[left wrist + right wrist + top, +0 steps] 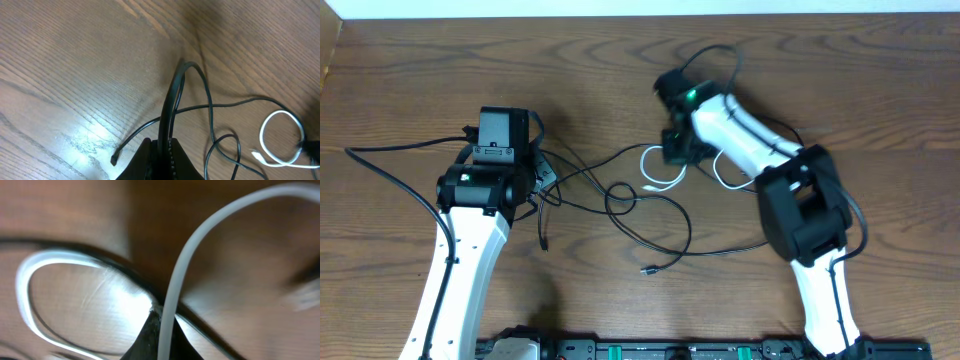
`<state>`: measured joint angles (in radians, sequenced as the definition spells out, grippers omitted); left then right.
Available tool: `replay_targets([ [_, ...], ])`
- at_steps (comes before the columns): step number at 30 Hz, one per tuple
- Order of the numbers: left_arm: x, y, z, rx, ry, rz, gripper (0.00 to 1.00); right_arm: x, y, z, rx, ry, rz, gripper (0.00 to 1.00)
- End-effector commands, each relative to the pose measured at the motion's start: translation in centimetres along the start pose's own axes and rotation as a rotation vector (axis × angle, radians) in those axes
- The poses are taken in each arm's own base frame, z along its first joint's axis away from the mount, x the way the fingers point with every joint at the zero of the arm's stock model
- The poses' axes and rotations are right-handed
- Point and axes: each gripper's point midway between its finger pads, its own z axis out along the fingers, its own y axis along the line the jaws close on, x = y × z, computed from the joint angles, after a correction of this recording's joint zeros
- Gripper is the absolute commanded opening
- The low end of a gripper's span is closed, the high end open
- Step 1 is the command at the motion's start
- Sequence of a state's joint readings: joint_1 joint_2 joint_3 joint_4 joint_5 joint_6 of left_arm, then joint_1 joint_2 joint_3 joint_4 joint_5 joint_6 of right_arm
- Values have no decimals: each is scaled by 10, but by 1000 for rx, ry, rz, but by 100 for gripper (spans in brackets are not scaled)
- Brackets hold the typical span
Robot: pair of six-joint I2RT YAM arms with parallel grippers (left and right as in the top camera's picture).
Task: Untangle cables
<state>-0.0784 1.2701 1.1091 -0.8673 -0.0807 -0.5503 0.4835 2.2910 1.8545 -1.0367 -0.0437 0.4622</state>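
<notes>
My right gripper needs to lift outward and release the white cable [660,185] atop the table's bare far corner, since that corner lies to its right in the overhead view.
Thin black cables [650,215] loop across the middle of the wooden table, tangled with a short white cable [660,185]. My left gripper [542,178] is shut on a black cable; in the left wrist view the black cable [172,100] rises from between the jaws [165,147] and arcs over. A black plug end [114,161] lies beside it. My right gripper [678,148] is shut on the white cable, which runs up between the fingers [162,320] in the right wrist view [200,240]. A black cable [125,275] passes under it.
A loose black plug [647,269] lies near the front centre. A thicker black arm wire [390,165] curves at the left. The table's far edge [640,15] meets a white wall. A dark rail [670,350] runs along the front.
</notes>
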Motion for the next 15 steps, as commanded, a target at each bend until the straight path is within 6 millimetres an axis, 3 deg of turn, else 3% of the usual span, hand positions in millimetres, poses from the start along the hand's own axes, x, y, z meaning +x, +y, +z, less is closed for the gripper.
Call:
replay_targets([
  [1,-3,2,-1,-8,-5,-9,8,-56,-29,-65,34,-182,12,1],
  [5,-3,2,-1,-8,-5,-10,8,-82,-50,-142,30,-312,6,1],
  [8,-3,2,-1,-8,-5,-10,8,-89,-66,-194,18,-392,11,1],
  [12,-3,2,-1,-8,-5,-10,8,-83,-89,-239,26,-442,21,1],
  [15,-3,2,-1,-7,-5,-10,8,-73,-110,-256,38,-440,61,1],
])
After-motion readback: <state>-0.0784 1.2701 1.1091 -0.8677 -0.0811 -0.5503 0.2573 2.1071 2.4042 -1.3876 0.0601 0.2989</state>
